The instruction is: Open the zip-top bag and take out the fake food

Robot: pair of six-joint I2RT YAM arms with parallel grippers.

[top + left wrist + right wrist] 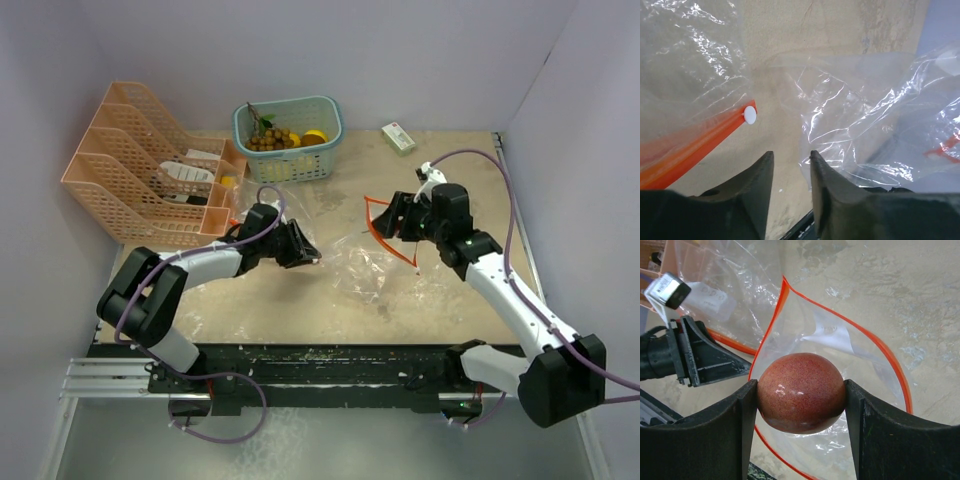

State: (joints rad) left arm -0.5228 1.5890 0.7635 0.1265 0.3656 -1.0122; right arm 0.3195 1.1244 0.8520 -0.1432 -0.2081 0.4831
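I should move my right gripper up and outward over the teal basket (pixel 330 112), which is to its left in the top view, to let go of the fruit next to the yellow ones.
My right gripper (pixel 400 216) (pixel 801 386) is shut on a glossy red-brown round toy fruit (pixel 800 405) and holds it just above the open mouth of the clear zip-top bag (pixel 362 268), whose orange zip rim (pixel 786 300) loops beneath it. My left gripper (pixel 306 250) (pixel 791 156) is at the bag's left edge, its fingers slightly apart with bare table between them. The clear plastic (pixel 855 125) lies against its right finger. The orange zip strip (pixel 690 145) with a white slider (pixel 750 115) is to its left. Yellow toy fruits (pixel 313 137) and a brown ball cluster (pixel 268 138) lie in the teal basket (pixel 330 112).
An orange file rack (pixel 150 175) stands at the back left, next to the basket. A white-green box (pixel 398 137) lies at the back right. Walls close in the table on the left, back and right.
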